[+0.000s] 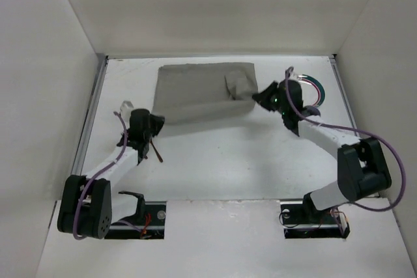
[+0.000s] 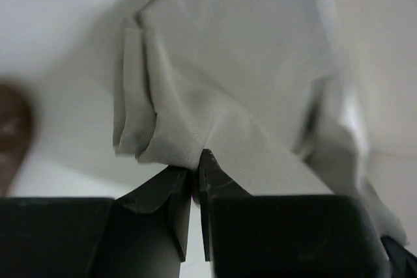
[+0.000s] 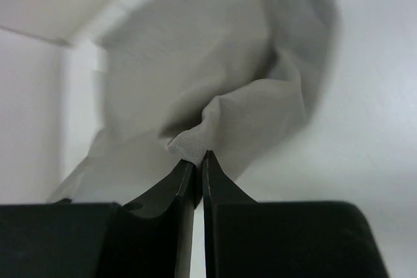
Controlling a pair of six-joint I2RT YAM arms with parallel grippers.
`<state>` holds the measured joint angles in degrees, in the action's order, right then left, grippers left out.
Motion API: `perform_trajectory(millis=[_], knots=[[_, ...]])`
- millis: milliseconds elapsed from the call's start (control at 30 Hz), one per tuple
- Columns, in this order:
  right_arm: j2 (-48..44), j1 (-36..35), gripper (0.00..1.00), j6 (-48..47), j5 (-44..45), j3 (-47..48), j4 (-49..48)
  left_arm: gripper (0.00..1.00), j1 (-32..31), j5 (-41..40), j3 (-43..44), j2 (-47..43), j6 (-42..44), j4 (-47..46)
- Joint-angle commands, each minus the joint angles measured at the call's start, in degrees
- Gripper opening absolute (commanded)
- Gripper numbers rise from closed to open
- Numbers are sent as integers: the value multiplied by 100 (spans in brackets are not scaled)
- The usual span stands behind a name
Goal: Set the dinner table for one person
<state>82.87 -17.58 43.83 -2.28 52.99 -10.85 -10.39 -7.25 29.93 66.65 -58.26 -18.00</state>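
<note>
My right gripper moves back and down to the bare tabletop before the mat's near edge next. It then releases the mat's corner, because that edge hangs lifted.
A grey cloth mat (image 1: 199,89) lies rumpled at the back middle of the white dinner table (image 1: 221,161). My left gripper (image 1: 156,124) is shut on the mat's near left corner; the left wrist view shows the cloth (image 2: 215,109) pinched between the tips of that gripper (image 2: 195,172). My right gripper (image 1: 258,97) is shut on the mat's near right corner, which is folded up; the right wrist view shows a fold of cloth (image 3: 221,96) held in the tips of that gripper (image 3: 197,159).
A white plate with a coloured rim (image 1: 311,89) sits at the back right, partly behind my right arm. A brown utensil (image 1: 157,151) lies by my left arm; a blurred brown shape (image 2: 13,131) shows in the left wrist view. Metal rails (image 1: 91,115) edge the table.
</note>
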Motion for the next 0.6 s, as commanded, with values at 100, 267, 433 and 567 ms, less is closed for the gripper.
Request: perform_trajectory(millis=[100,267,433,567], knots=[[89,-144,2,591,202,-1667,-1383,13,-20,-163,-1217,-459,-107,-275],[-376,-408,7,810,465,-2397,-1201,20,-55,-181,-1376,-1214,-54,523],[-1341,-426,19,829,940,-3004,-674,30,-90,-277,-1289,-2207,51,1446],[-2133,-460,34,653,1431,-2997,204,34,-221,-847,-798,-2500,481,1888]])
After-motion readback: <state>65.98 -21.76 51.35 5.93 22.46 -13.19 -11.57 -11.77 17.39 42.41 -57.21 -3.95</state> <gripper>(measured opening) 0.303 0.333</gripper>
